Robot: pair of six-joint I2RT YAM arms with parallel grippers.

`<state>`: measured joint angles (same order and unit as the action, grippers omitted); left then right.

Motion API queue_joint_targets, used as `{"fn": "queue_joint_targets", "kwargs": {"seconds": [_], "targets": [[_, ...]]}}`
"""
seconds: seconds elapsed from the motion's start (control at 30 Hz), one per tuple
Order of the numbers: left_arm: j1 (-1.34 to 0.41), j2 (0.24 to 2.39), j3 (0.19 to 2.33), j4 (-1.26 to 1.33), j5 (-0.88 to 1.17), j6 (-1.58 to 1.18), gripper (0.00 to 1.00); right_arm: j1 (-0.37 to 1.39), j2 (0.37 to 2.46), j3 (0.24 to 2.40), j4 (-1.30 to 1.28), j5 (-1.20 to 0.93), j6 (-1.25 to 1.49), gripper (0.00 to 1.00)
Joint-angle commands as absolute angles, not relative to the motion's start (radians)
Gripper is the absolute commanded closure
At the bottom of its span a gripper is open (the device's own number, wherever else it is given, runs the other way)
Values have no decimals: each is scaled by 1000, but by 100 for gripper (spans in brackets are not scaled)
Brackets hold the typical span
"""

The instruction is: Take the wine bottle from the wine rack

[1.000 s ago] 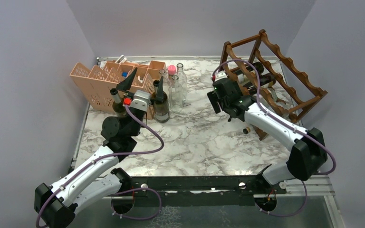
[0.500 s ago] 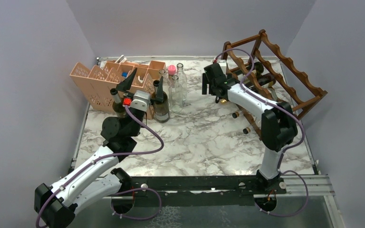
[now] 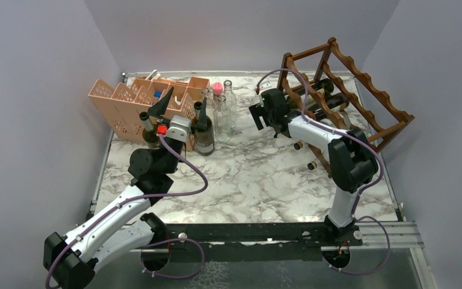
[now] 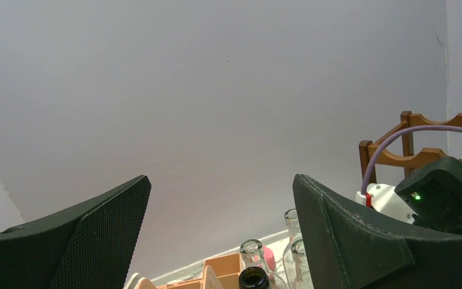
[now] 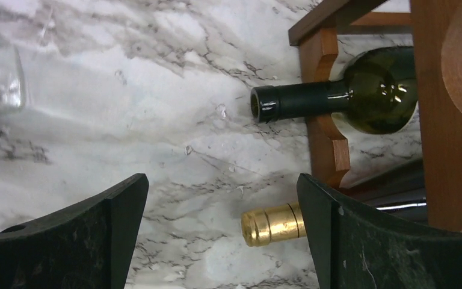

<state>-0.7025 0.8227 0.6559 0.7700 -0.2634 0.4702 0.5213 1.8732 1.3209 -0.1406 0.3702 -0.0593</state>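
Note:
The green wine bottle's neck (image 5: pixel 299 101) sticks out past the rack post, so my right gripper should next move down and toward the rack with a turn, around the neck of the bottle.
The dark reddish-brown wine rack (image 3: pixel 364 90) stands at the back right with dark wine bottles (image 3: pixel 323 101) lying in its tiers, necks pointing left. My right gripper (image 3: pixel 257 115) hovers open at the rack's left end. In the right wrist view a green wine bottle with an open, uncapped neck (image 5: pixel 313 99) sticks out past the rack post (image 5: pixel 322 144). Below it a gold-foil bottle top (image 5: pixel 274 224) pokes out between my open right gripper (image 5: pixel 219 198), close to its right finger, ungripped. My left gripper (image 3: pixel 183 105) is raised and open, holding nothing.
A peach-pink lattice organiser (image 3: pixel 129 99) sits at the back left. Standing beside it are clear glass bottles (image 3: pixel 224 111), a pink-capped one (image 3: pixel 217 88) and a dark bottle (image 3: pixel 203 137) just under the left gripper (image 4: pixel 221 186). Purple walls close in on three sides.
The right arm moved down and a little to the left at the rack's left end, and its jaws spread a little wider. The left arm stayed still.

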Motion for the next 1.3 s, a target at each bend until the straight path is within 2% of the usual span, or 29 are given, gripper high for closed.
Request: {"fn": "queue_joint_targets", "kwargs": {"seconds": [0.0, 0.07, 0.23, 0.33, 0.43, 0.57, 0.83, 1.27], "targets": [[-706, 806, 644, 810, -274, 462, 6, 490, 1782, 1226, 30, 227, -299, 4], [-706, 804, 645, 810, -274, 460, 6, 476, 1770, 1226, 6, 135, -360, 5], [-707, 802, 644, 810, -274, 463, 6, 453, 1797, 1260, -65, 79, -605, 5], [-707, 802, 644, 810, -278, 465, 6, 423, 1771, 1207, -35, -45, -733, 4], [-707, 800, 644, 810, -273, 467, 6, 416, 1784, 1195, -13, -50, -828, 5], [-708, 804, 644, 812, -274, 465, 6, 394, 1839, 1219, -19, -51, -1017, 14], [-716, 804, 639, 817, -272, 479, 6, 307, 1935, 1268, 4, -126, -1178, 29], [-727, 807, 635, 820, -271, 491, 6, 299, 2073, 1357, 70, -52, -1310, 35]]}}
